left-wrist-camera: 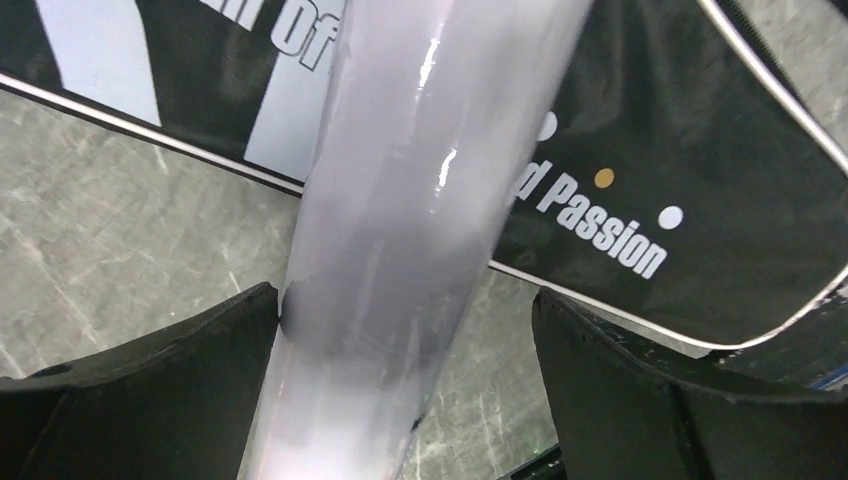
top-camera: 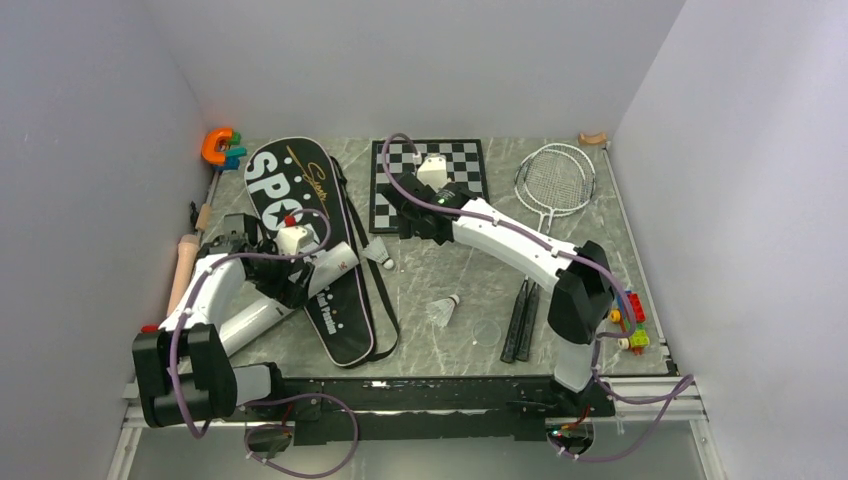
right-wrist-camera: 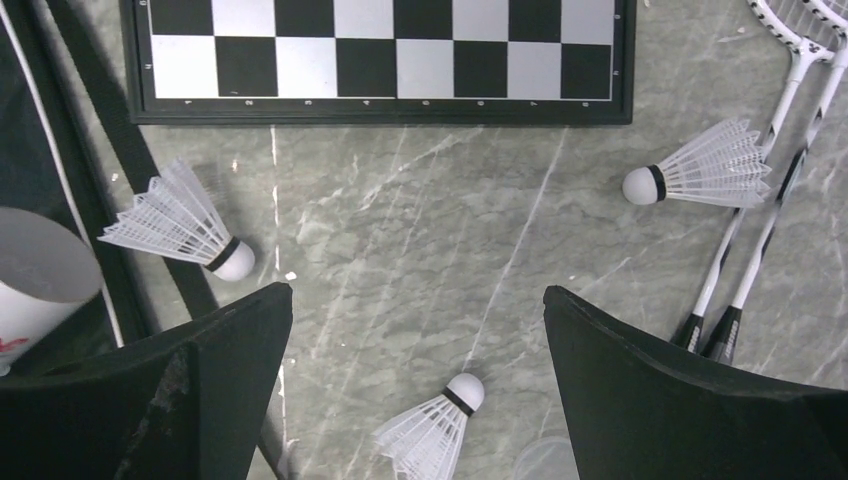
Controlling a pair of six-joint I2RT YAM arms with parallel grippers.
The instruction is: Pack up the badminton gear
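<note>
The left gripper moves back and down over the part of the tube beside the bag next, centring the fingers, since the tube sits nearer one finger.
The black SPORT bag [top-camera: 300,210] lies at the left. The long white tube [top-camera: 338,264] rests slanted across it. My left gripper [top-camera: 298,283] is open above the tube [left-wrist-camera: 400,200]; neither finger [left-wrist-camera: 190,360] touches the tube. My right gripper [top-camera: 415,228] is open and empty [right-wrist-camera: 418,300] above the table in front of the chessboard. Shuttlecocks lie at left [right-wrist-camera: 185,225], right [right-wrist-camera: 700,170] and below the jaws [right-wrist-camera: 430,435]. Two rackets [top-camera: 555,180] lie at the back right, their handles [top-camera: 520,320] near the front.
The chessboard [top-camera: 430,180] lies at the back centre. A clear round lid [top-camera: 487,332] is beside the racket handles. A beige wooden rod [top-camera: 185,265] lies along the left wall, a coloured toy [top-camera: 222,148] sits at the back left, and toy bricks [top-camera: 630,325] are at the right.
</note>
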